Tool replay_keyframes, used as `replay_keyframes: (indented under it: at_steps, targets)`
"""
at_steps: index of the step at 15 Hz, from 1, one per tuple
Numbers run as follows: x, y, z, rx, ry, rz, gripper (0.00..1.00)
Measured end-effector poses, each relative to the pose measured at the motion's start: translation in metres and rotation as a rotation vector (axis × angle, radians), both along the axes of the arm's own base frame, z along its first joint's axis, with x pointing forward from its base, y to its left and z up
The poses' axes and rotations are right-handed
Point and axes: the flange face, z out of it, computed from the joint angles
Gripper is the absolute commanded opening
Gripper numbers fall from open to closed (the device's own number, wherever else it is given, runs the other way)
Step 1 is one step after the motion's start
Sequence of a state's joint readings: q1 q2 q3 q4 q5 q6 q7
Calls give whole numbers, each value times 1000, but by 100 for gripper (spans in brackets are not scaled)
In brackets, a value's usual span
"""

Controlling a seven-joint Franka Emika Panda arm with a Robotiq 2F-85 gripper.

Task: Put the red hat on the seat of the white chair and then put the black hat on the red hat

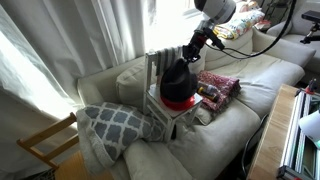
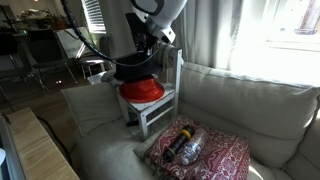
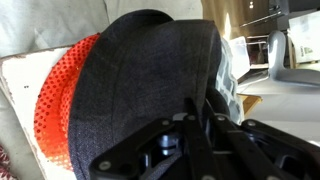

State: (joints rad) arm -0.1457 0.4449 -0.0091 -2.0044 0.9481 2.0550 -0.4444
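Observation:
My gripper should lower and shift toward the cloth to lay the black hat over the red hat (image 1: 181, 103), which still peeks out on the folded cloth's side.
The red hat (image 1: 181, 103) lies on the seat (image 2: 166, 101) of the white chair (image 1: 163, 60), which stands on the sofa. The black hat (image 1: 177, 80) sits tilted right over the red hat (image 2: 143, 91) and covers most of it. My gripper (image 1: 193, 47) comes down from above and is shut on the black hat (image 2: 135, 68) at its top. In the wrist view the black hat (image 3: 140, 80) fills the middle, the red hat (image 3: 52, 105) peeks out at the left on the white seat (image 3: 18, 85), and my fingers (image 3: 196, 112) pinch the black fabric.
A red-patterned folded cloth (image 2: 215, 155) with a dark bottle-like thing (image 2: 185, 147) on it lies on the sofa beside the chair. A grey patterned pillow (image 1: 115, 122) lies on the other side. A bare wood chair (image 1: 45, 145) stands off the sofa's end.

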Motion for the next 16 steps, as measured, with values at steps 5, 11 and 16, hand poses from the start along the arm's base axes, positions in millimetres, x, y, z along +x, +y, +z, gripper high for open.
replay_keyframes:
  at_steps: [5,11,16]
  targets:
    - [10,-8,-32,18,23,1,2]
    - [15,-8,-63,5,59,0,2]
    - [13,-7,-78,-20,102,5,33]
